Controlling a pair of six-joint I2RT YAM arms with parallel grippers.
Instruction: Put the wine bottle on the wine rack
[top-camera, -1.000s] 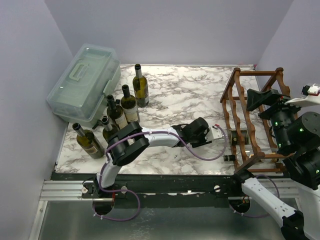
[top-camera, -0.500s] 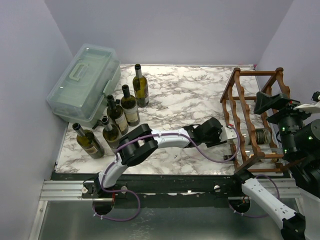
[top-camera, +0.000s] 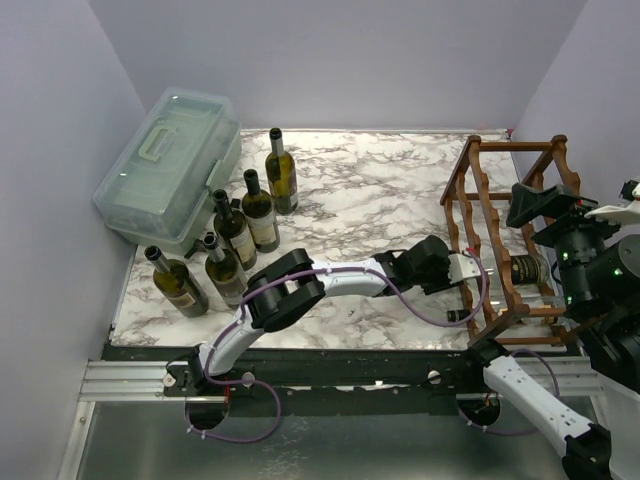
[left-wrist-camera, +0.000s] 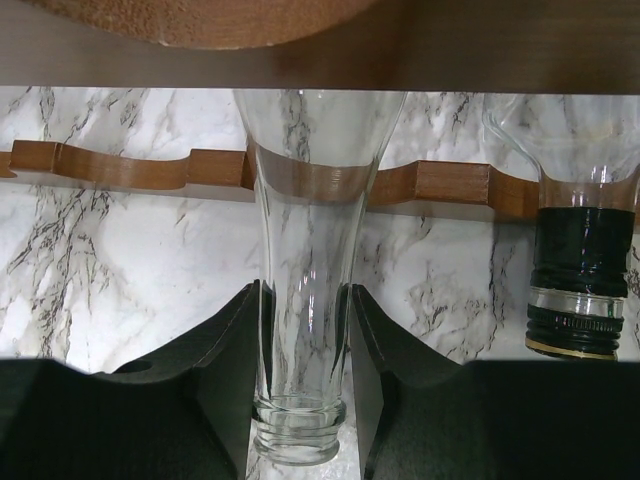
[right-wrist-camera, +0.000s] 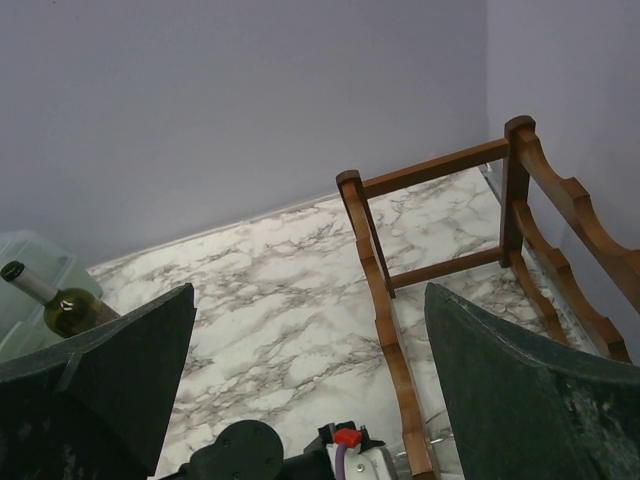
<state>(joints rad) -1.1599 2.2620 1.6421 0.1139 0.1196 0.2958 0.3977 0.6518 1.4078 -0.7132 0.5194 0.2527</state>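
Observation:
The robot's left gripper should go down and set the bottle's neck into the wavy bar's hollow (left-wrist-camera: 314, 182) to let it go on the rack, because that hollow is below the gripper's fingers.
The wine rack (top-camera: 505, 215) is a reddish-brown wooden frame with wavy rails at the table's right. A clear wine bottle (top-camera: 524, 270) lies on its side across the rack's rails, neck pointing left. My left gripper (top-camera: 470, 270) is shut on the bottle's neck (left-wrist-camera: 300, 300) at the rack's left side, with a finger touching each side of the glass. A wavy rail (left-wrist-camera: 440, 185) runs behind the neck. My right gripper (right-wrist-camera: 310, 400) is open and empty, held high above the rack's right side (top-camera: 545, 200). The rack also shows in the right wrist view (right-wrist-camera: 385, 290).
A second bottle with a dark capped neck (left-wrist-camera: 580, 290) lies in the rack beside the held one, its cap showing at the rack's near corner (top-camera: 458, 316). Several green bottles (top-camera: 250, 225) stand at the left. A translucent lidded box (top-camera: 170, 165) sits at the far left.
My left arm has reached to the right and slid the bottle deeper into the rack, up to the left rail. My right gripper has shifted slightly to the right.

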